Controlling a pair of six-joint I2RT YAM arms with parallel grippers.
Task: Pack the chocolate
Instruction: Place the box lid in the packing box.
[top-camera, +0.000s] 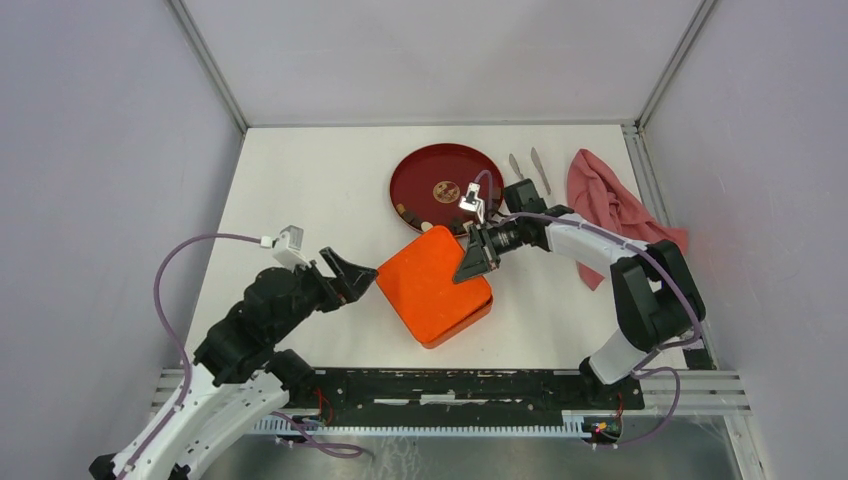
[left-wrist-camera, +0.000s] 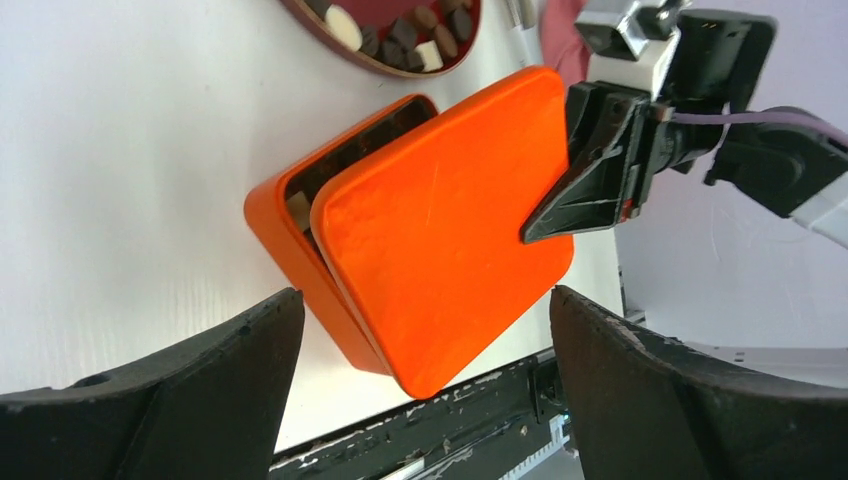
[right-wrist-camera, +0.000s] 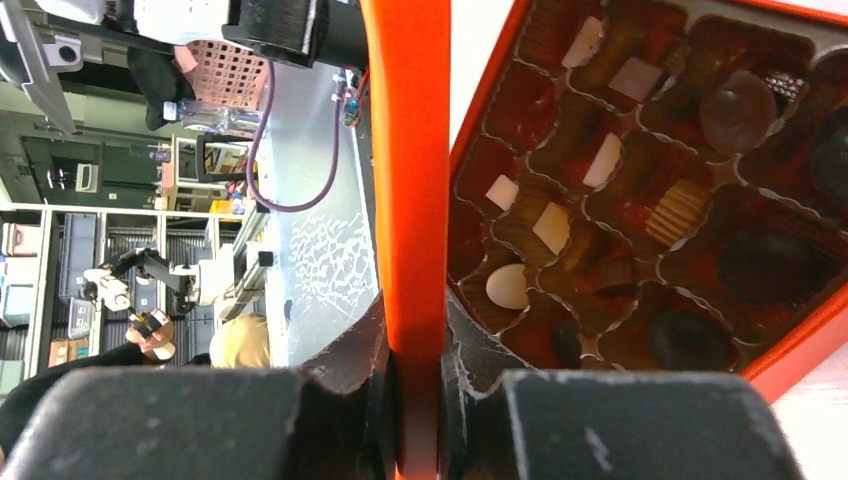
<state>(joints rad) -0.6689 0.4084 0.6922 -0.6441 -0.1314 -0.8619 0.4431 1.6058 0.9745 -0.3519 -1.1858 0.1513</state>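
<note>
The lid's held edge still stands raised above the open tray cells, so next my right gripper needs to bring it down toward the box (top-camera: 443, 290) (right-wrist-camera: 640, 195) and open.
An orange box (left-wrist-camera: 290, 215) lies mid-table with its orange lid (top-camera: 435, 285) resting askew over it, leaving a gap on the far left side. My right gripper (right-wrist-camera: 415, 330) is shut on the lid's edge (right-wrist-camera: 410, 150). In the right wrist view, chocolate (right-wrist-camera: 620, 150), dark and cream pieces, sits in the box's brown tray cells. More chocolate (left-wrist-camera: 405, 35) lies on the red plate (top-camera: 440, 165) behind the box. My left gripper (top-camera: 355, 275) is open, just left of the box, and holds nothing; the lid's near corner lies ahead between its fingers (left-wrist-camera: 200, 390).
A pink cloth (top-camera: 610, 205) lies at the back right, with metal tongs (top-camera: 530, 170) between it and the plate. A black rail (top-camera: 450, 385) runs along the table's near edge. Grey walls enclose the table on three sides.
</note>
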